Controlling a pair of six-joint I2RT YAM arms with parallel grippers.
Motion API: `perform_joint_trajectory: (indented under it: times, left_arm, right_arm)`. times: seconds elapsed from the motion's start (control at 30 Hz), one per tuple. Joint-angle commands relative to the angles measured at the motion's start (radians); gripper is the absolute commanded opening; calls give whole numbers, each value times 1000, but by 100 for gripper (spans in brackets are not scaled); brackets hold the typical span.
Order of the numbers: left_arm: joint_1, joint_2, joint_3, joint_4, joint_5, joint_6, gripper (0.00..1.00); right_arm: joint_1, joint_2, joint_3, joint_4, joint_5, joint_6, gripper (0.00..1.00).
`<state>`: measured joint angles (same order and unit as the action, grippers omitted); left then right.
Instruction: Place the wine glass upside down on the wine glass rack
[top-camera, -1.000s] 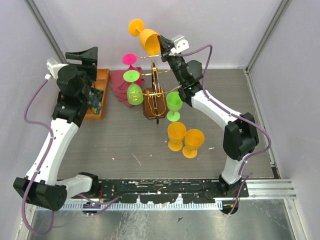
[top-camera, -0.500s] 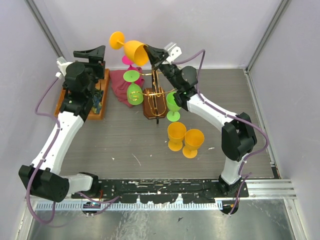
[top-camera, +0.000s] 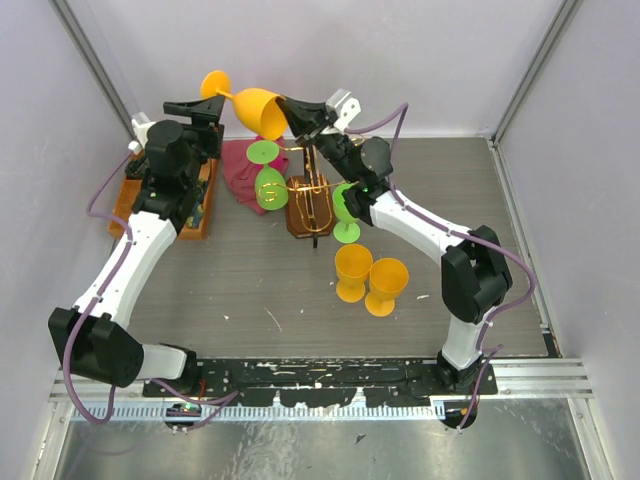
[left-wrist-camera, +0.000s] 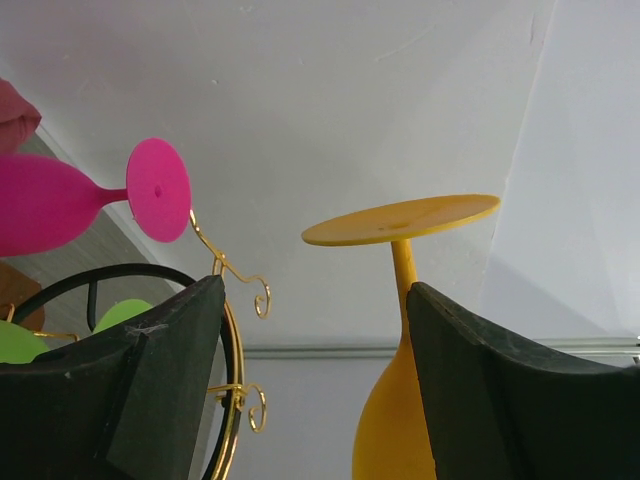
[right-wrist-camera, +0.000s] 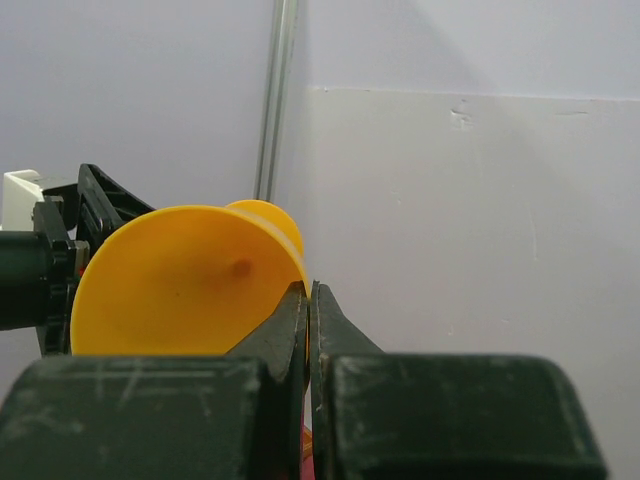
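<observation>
The left gripper shifts to the right in the left wrist view next, toward the stem (top-camera: 226, 94) (left-wrist-camera: 404, 277) near one finger, then closes beside the foot.
A yellow wine glass (top-camera: 258, 110) hangs in the air on its side above the back of the table, its foot (top-camera: 213, 83) pointing left. My right gripper (top-camera: 292, 112) is shut on its rim; in the right wrist view the jaws (right-wrist-camera: 309, 290) pinch the bowl's edge (right-wrist-camera: 190, 290). My left gripper (top-camera: 210, 112) is open at the glass's stem. In the left wrist view the stem (left-wrist-camera: 402, 270) stands between the open fingers (left-wrist-camera: 315, 300), close to the right finger. The gold wire wine glass rack (top-camera: 312, 185) on its brown base holds a green goblet (top-camera: 268, 187) and a pink goblet (left-wrist-camera: 50, 205).
An upright green goblet (top-camera: 347, 207) stands right of the rack. Two orange goblets (top-camera: 352, 272) (top-camera: 386, 285) stand in front of it. A maroon cloth (top-camera: 238, 172) lies left of the rack. An orange wooden tray (top-camera: 197, 205) sits at the far left.
My right gripper has carried the yellow glass leftward and tipped it further onto its side. My left arm has swung down and right, bringing its open fingers to the stem.
</observation>
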<state>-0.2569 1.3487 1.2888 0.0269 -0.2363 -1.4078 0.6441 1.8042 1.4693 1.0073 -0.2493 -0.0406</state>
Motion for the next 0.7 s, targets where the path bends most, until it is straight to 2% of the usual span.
perform_joint_trajectory:
  times: [0.0,0.2,0.37,0.43,0.67]
  left_arm:
    - [2,-4,37,64,14,-7,79]
    - [2,-9,31,87,11,-13,78]
    - [2,-5,30,105,21,-14,72]
    - [3,-2,31,109,26,-13,66]
    - [2,4,31,147,54,-29,36]
  right_arm:
    - [15,-4,10,78,-24,24,1]
    - [25,0,6,71,-31,23,1]
    - [34,-2,1,73,-46,33,1]
    - [36,1,2,76,-48,33,1]
    - [43,10,1,80,-42,37,1]
